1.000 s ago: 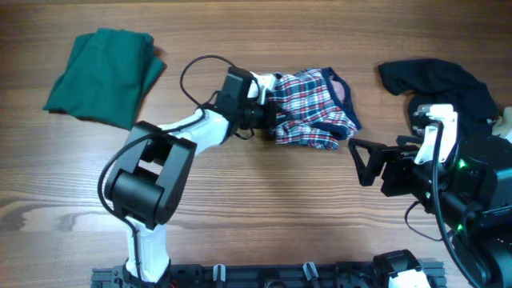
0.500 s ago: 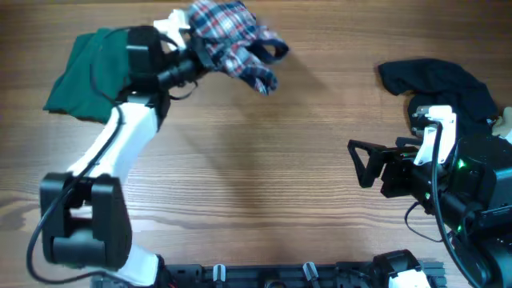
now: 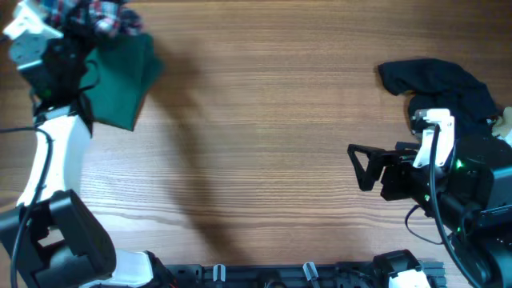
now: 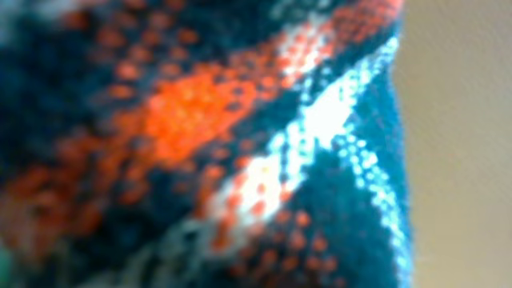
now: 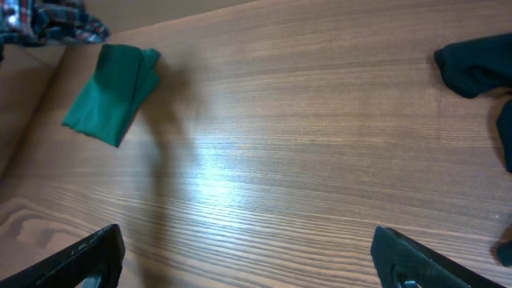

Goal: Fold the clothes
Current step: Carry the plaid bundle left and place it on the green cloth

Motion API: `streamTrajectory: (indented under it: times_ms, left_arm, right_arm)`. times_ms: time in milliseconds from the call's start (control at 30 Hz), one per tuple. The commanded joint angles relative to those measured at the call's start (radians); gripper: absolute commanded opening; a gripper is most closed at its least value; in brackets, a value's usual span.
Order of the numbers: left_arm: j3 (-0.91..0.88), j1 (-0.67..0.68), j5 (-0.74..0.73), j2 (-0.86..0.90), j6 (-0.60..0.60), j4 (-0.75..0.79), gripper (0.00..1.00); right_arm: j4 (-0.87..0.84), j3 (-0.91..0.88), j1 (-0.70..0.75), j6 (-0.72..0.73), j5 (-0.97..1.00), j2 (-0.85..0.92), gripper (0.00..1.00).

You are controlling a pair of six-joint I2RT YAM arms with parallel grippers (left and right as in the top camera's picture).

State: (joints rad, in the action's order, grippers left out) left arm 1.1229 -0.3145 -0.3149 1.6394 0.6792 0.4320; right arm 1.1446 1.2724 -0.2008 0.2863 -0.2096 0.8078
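Observation:
The plaid garment still hangs raised above the folded dark green garment (image 3: pixel 120 76). It comes down onto that green cloth next, and my left gripper releases it.
The plaid garment (image 3: pixel 96 16) hangs bunched at the far left corner, above the folded dark green garment (image 3: pixel 120 76). My left gripper (image 3: pixel 72 28) is buried in the plaid cloth and shut on it. In the left wrist view, blurred red, navy and white plaid (image 4: pixel 200 136) fills the frame and hides the jaws. My right gripper (image 3: pixel 356 164) stands open and empty high over bare wood at the right. Its wrist view shows the green garment (image 5: pixel 112 92) and the plaid garment (image 5: pixel 48 24) far off. A black garment (image 3: pixel 436 84) lies behind the right arm.
A bit of pale cloth (image 3: pixel 506 122) shows at the right edge by the black garment (image 5: pixel 476 64). The wooden table (image 3: pixel 264 136) stretches between the two arms. The arm bases stand along the front edge.
My left arm has swung from the table's middle to the far left corner, carrying the plaid garment over the green one. The right arm has not moved.

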Motion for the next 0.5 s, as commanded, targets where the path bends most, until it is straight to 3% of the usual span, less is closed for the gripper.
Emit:
streamTrajectory:
  times_ms: [0,267,467]
  left_arm:
    - [0.011,-0.088,-0.053,0.004,-0.074,0.038,0.04]
    - [0.011,-0.107,-0.171,0.254,-0.065,0.36,0.04]
    - [0.052,-0.067,-0.167,0.274,-0.065,0.488,0.04]
  right_arm:
    - [-0.006,0.016,0.003,0.011,-0.029,0.018,1.0]
    - [-0.027,0.016,0.003,0.012,-0.092,0.132,1.0]
    - [-0.03,0.016,0.003,0.009,-0.151,0.216,1.0]
